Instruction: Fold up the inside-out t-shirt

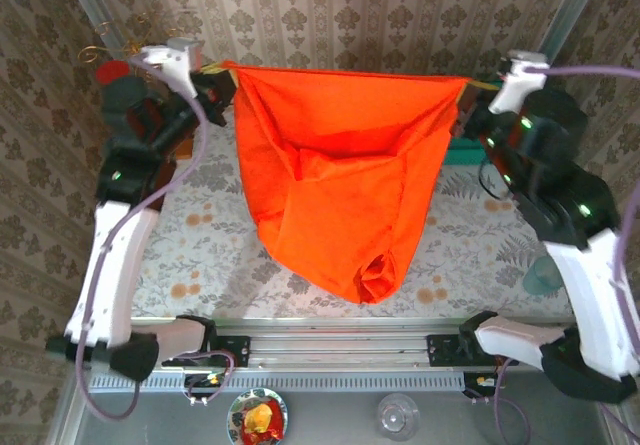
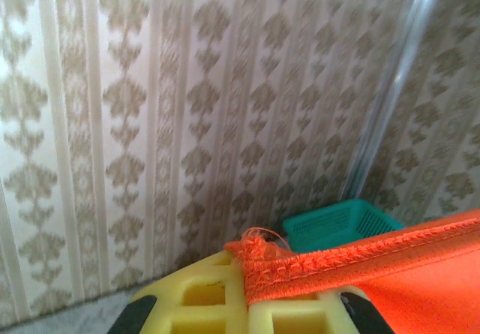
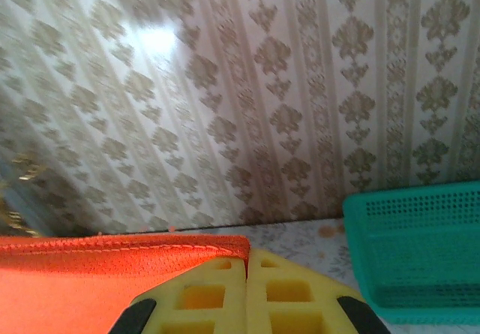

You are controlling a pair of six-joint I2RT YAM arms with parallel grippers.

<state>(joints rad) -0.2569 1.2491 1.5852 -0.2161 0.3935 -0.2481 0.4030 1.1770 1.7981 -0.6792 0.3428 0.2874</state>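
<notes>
The shirt hangs aloft, so next my left gripper will move down and back to release the shirt's corner on the tabletop, which lies below it toward my base.
The bright orange t-shirt (image 1: 340,175) hangs in the air over the table, stretched by its top edge between both arms, its lower part sagging to a crumpled point near the front. My left gripper (image 1: 215,70) is shut on the shirt's top left corner; the stitched hem (image 2: 352,263) is pinched between the yellow fingers (image 2: 210,296). My right gripper (image 1: 470,90) is shut on the top right corner, where the hem (image 3: 150,248) runs into the closed yellow fingers (image 3: 292,296).
A teal basket (image 3: 420,251) stands at the back right of the table, beside the right arm (image 1: 545,155); it also shows behind the hem (image 2: 341,225). Gold wire ornaments (image 1: 105,45) sit back left. Patterned walls enclose the table (image 1: 200,245).
</notes>
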